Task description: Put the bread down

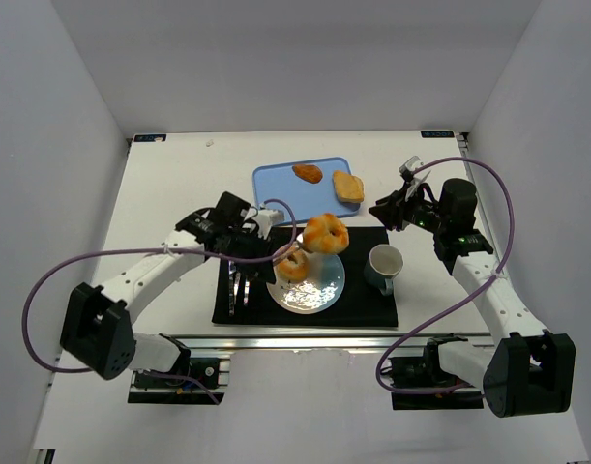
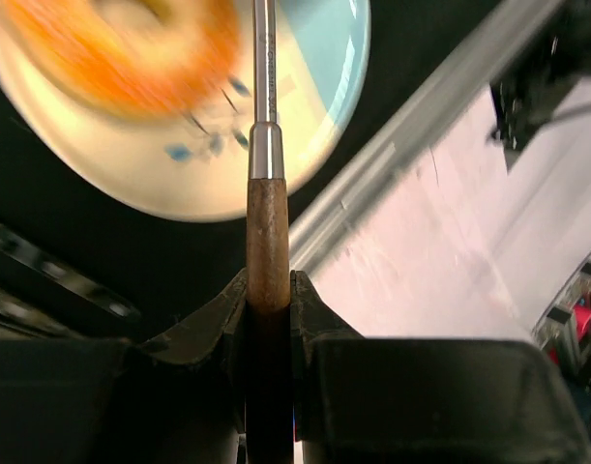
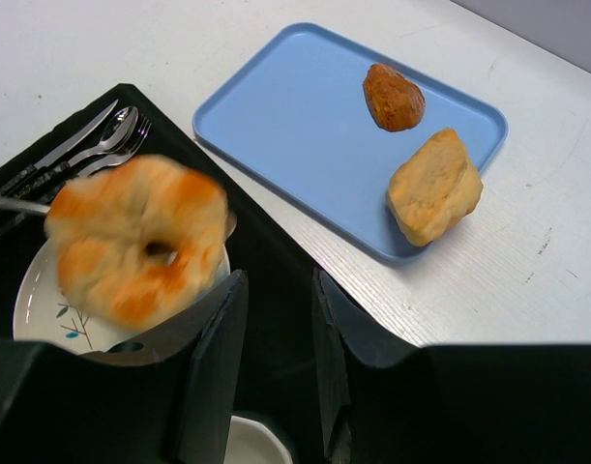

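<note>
Next, the left gripper tips the bread onto the plate (image 1: 314, 295), swings left in the top view to clear tabletop past the cutlery and releases the utensil.
A ring-shaped bread (image 1: 326, 233) shows blurred above the far edge of the patterned plate (image 1: 314, 295), and a second, smaller one (image 1: 293, 265) is at the plate's left side. My left gripper (image 1: 259, 253) is shut on a wood-handled metal utensil (image 2: 268, 242) whose shaft reaches over the plate (image 2: 314, 106), beside a blurred bread (image 2: 121, 48). The larger bread rests on the utensil's end, lifted above the plate. My right gripper (image 1: 380, 211) is open and empty, just right of the larger bread (image 3: 140, 237); its jaws (image 3: 276, 290) stand apart over the black mat.
A blue tray (image 1: 280, 184) at the back holds a brown roll (image 1: 308, 173) and a square bun (image 1: 348, 187). A white mug (image 1: 384, 263) stands right of the plate on the black mat (image 1: 372, 309). Cutlery (image 1: 239, 290) lies on the mat's left part.
</note>
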`<state>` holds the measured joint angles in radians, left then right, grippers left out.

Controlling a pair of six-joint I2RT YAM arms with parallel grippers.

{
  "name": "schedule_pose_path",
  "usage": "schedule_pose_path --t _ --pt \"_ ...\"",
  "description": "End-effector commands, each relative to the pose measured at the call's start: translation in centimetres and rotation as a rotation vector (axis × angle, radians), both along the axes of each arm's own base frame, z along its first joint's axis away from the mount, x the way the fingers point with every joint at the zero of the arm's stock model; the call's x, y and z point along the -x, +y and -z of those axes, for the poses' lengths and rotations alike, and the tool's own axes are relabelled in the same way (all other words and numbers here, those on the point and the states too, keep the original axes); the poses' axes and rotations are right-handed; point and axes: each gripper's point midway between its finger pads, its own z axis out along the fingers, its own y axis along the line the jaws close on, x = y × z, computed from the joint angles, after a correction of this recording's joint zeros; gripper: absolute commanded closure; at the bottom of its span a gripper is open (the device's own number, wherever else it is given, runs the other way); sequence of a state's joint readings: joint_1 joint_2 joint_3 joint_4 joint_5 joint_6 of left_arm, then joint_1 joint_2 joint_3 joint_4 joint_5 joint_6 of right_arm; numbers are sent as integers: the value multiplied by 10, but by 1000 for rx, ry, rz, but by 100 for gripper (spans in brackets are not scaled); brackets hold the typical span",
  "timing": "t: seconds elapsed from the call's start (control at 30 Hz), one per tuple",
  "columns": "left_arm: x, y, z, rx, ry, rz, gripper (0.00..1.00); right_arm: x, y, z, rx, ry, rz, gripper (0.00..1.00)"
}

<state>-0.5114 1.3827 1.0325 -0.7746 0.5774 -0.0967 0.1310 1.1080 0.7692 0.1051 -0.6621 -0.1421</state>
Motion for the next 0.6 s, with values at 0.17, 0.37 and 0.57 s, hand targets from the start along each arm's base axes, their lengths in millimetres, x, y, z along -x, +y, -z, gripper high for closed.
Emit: schedule_pose_path --t 0.17,0.37,0.57 --pt "33 4 1 -44 -31 -12 100 2 3 -14 -1 -38 -33 61" --pt "42 10 12 -130 -30 15 100 4 3 -14 -1 -36 -38 61" --pt "42 11 18 -248 -89 33 100 6 2 -13 -2 -37 -31 61"
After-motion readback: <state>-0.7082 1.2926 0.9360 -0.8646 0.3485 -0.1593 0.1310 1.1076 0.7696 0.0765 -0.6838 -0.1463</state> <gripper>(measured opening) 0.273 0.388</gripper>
